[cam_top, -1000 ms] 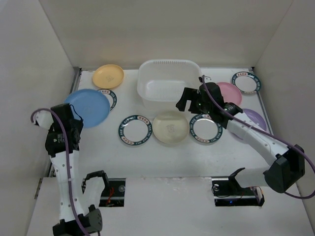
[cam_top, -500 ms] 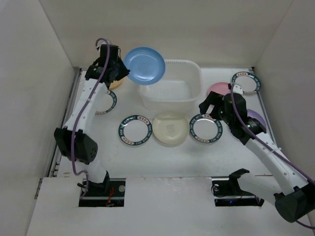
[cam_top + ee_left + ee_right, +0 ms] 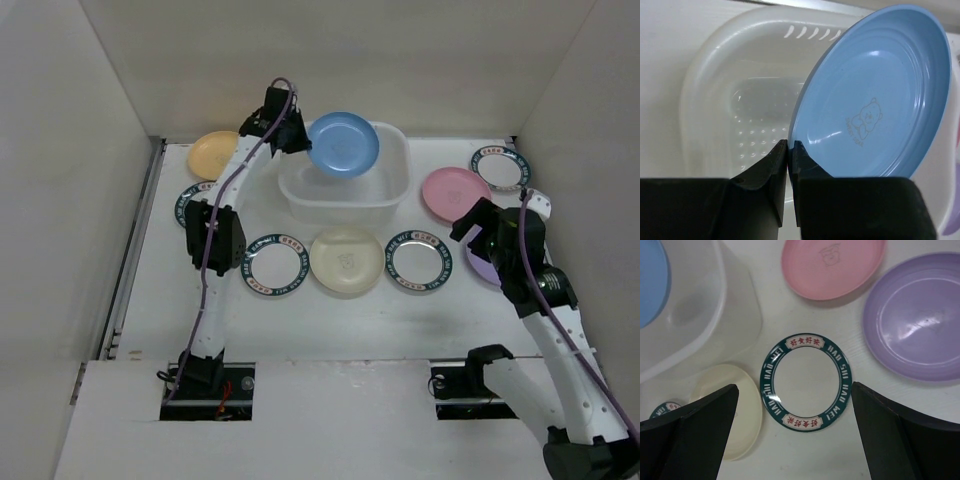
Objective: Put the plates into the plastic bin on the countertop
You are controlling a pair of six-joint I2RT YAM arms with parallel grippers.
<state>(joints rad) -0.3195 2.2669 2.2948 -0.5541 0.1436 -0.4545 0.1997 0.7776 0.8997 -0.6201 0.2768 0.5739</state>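
Note:
My left gripper has to bring the blue plate down into the plastic bin before it lets go of the plate's rim.
My left gripper is shut on the rim of the blue plate and holds it tilted over the plastic bin. In the left wrist view the jaws pinch the blue plate's lower edge above the bin, whose visible floor is bare. My right gripper is open and empty, hovering above a teal-rimmed plate on the countertop. The right wrist view shows its fingers wide apart over that plate.
On the countertop lie a yellow plate, a cream plate, a pink plate, a purple plate partly under my right arm, and teal-rimmed plates, one partly behind my left arm.
My left arm has swung from the left side to the back with the blue plate, bringing it over the bin. My right arm has pulled back from the bin towards the right.

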